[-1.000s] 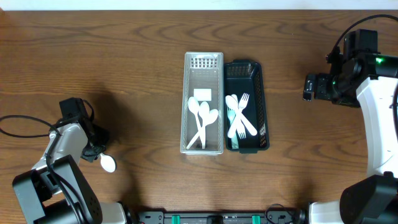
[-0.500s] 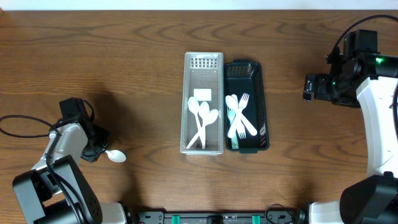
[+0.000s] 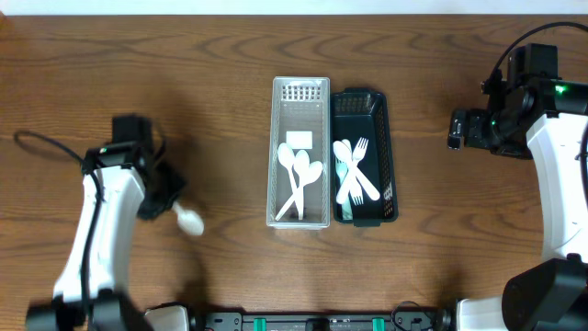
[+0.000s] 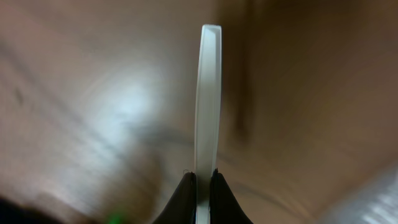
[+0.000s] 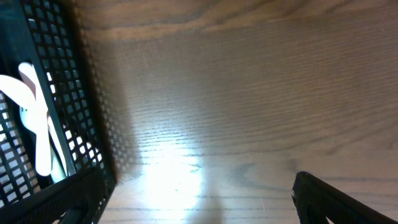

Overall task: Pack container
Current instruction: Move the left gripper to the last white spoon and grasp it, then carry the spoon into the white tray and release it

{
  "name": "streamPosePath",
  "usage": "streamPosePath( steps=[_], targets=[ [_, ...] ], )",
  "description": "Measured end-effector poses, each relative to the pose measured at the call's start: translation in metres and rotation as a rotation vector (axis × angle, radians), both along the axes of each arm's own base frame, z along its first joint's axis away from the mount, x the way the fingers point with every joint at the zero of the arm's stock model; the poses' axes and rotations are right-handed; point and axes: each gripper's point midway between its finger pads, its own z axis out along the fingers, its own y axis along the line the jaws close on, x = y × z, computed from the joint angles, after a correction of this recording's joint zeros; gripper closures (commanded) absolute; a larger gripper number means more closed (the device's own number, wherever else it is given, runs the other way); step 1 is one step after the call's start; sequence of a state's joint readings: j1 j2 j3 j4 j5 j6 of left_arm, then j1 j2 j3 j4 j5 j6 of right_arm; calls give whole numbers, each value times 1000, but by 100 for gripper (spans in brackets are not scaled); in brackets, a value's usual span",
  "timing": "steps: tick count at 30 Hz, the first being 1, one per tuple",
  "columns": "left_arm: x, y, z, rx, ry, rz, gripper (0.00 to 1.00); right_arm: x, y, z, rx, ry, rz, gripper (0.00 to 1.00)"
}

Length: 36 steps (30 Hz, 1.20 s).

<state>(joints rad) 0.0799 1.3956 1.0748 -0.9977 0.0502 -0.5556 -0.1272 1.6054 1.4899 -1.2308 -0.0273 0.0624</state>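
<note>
My left gripper carries the white spoon over matching spoons in the white container at the centre next. It then goes down between the white container's sides to release.
My left gripper is shut on a white plastic spoon, held above the table left of the containers. In the left wrist view the spoon stands edge-on between the closed fingers. A white container at the centre holds three white spoons. A black mesh container beside it on the right holds white forks; it also shows in the right wrist view. My right gripper is open and empty, to the right of the black container.
Wooden table. A black cable trails from the left arm. The right arm's white body stands at the right edge.
My left gripper has lifted the white spoon and carried it to the right, toward the containers. The right arm has not moved.
</note>
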Motion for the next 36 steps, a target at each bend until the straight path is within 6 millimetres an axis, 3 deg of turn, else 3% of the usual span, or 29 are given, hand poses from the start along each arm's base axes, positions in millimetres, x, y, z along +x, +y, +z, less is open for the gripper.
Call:
streamPosePath(
  steps=[2, 4, 6, 8, 14, 18, 21, 27, 28, 30, 31, 36],
  targets=[
    [17, -26, 40, 2, -117, -104, 94, 0, 0, 0, 0, 0, 0, 1],
    [25, -53, 68, -3, -197, -198, 94, 0, 0, 0, 0, 0, 0, 1],
    [32, -87, 91, -19, -276, -305, 94, 0, 0, 0, 0, 0, 0, 1],
    [36, -119, 102, -41, -332, -400, 94, 0, 0, 0, 0, 0, 0, 1],
    [40, -207, 95, -91, -396, -654, 94, 1, 0, 0, 0, -4, -1, 1],
    [41, -244, 57, -80, -331, -784, 94, 1, 0, 0, 0, -5, 0, 1],
    [46, -253, 18, -53, -240, -821, 94, 1, 0, 0, 0, -4, -1, 1],
    [48, -249, -47, -10, -71, -839, 93, 1, 0, 0, 0, -4, 0, 1],
    [47, -249, -53, -6, -57, -841, 91, 1, 0, 0, 0, -4, 0, 1],
    [46, -248, -58, -1, -43, -852, 57, 1, 0, 0, 0, -4, 0, 1],
    [46, -248, -58, -1, -43, -854, 46, 1, 0, 0, 0, -4, -1, 1],
    [40, -244, -47, 11, -23, -893, 43, 1, 0, 0, 0, -4, -1, 1]
  ],
)
